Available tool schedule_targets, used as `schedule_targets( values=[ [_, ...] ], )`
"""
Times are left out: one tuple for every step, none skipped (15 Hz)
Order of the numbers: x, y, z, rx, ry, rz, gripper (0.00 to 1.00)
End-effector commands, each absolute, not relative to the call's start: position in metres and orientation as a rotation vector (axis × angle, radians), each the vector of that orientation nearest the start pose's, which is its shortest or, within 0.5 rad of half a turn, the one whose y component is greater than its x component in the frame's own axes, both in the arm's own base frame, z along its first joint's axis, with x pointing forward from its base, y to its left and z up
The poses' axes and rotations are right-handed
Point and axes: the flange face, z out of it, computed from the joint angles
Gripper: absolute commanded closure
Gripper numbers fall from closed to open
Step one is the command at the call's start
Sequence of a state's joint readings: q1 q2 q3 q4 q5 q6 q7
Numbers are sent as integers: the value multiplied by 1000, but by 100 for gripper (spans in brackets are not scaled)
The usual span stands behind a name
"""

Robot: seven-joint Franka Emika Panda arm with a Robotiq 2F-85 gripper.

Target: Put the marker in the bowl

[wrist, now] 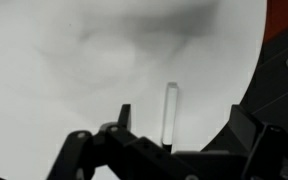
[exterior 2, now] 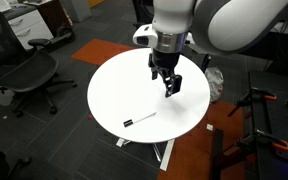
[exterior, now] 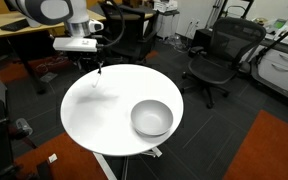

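The stick already lines up between the robot's spread fingers in the wrist view, so the gripper needs to go down next around the marker's white body below it.
The marker (exterior 2: 139, 119) is a thin pale stick with a dark end. It lies on the round white table (exterior 2: 114, 85) near its front edge. In the wrist view the marker (wrist: 170, 110) looks whitish and lies flat on the table just ahead of the jaws. My gripper (exterior 2: 170, 90) hangs open above the table, up and to the right of the marker, with nothing held. In the wrist view the gripper (wrist: 184, 135) has its dark fingers (wrist: 124, 116) spread wide. The white bowl (exterior: 152, 118) stands empty at the near right of the table, well away from the gripper (exterior: 101, 68).
Black office chairs (exterior: 212, 55) and desks stand around the table on dark carpet. One more chair (exterior 2: 29, 75) is near the table's side. The table rim (wrist: 246, 80) curves close to the marker.
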State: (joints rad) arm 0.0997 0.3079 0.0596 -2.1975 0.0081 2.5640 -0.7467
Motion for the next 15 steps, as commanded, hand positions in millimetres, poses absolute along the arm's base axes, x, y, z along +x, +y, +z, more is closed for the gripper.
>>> schedule_targets(
  values=[
    [584, 113, 222, -2762, -1433, -181, 0],
    [588, 119, 213, -2745, -1444, -189, 0],
    [592, 125, 208, -2724, -1455, -197, 0],
    [596, 128, 200, -2706, -1460, -196, 0],
    [599, 132, 193, -2688, -1461, -192, 0],
    [603, 133, 185, -2677, -1472, -180, 0],
    [608, 133, 177, -2670, -1472, -174, 0],
    [611, 133, 172, -2656, -1478, -171, 0],
    [615, 133, 167, -2651, -1475, -169, 0],
    [618, 132, 162, -2648, -1473, -167, 0],
    [621, 132, 157, -2644, -1474, -165, 0],
    [623, 132, 153, -2642, -1469, -159, 0],
    [624, 133, 148, -2640, -1466, -152, 0],
    [625, 134, 143, -2638, -1464, -143, 0],
    [626, 135, 139, -2637, -1466, -136, 0]
  ],
)
